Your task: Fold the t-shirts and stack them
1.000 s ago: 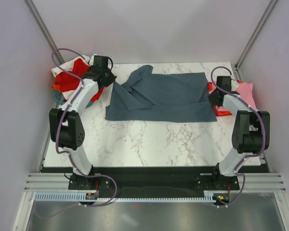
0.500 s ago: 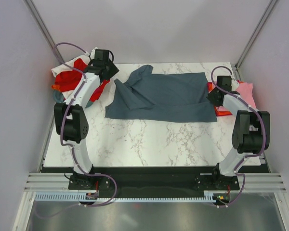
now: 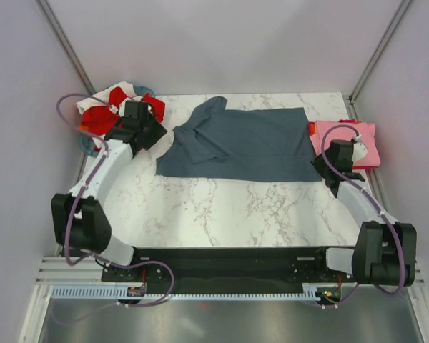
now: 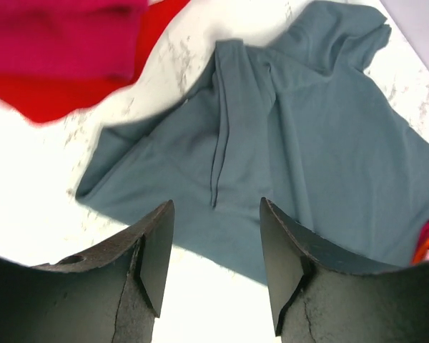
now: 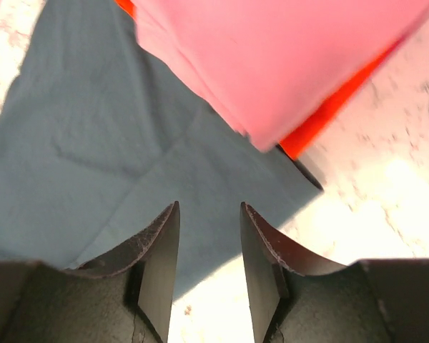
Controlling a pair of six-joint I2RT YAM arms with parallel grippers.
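Note:
My right gripper needs to draw back a little as it lowers, to get onto the blue-grey shirt's edge beside its near corner.
A slate blue-grey t-shirt (image 3: 236, 146) lies spread flat at the back middle of the marble table, with its left part folded over and rumpled. My left gripper (image 3: 151, 136) hovers at the shirt's left edge, open and empty; the left wrist view shows the blue-grey cloth (image 4: 307, 143) beyond the left gripper (image 4: 214, 214). My right gripper (image 3: 326, 170) is open and empty above the shirt's near right corner (image 5: 93, 143), as the right wrist view shows around the gripper (image 5: 209, 214). A folded pink t-shirt (image 3: 347, 139) rests on an orange-red one (image 5: 322, 121) at the right.
A heap of red, white and magenta shirts (image 3: 107, 111) sits at the back left corner over a teal basket (image 3: 91, 146); magenta cloth (image 4: 57, 36) and red cloth (image 4: 57, 100) show in the left wrist view. Grey walls close in on the left, right and back.
Both grippers went from shut to open. Each arm drew back toward the near side, away from the blue-grey shirt's side edges. The shirt stays on the table.

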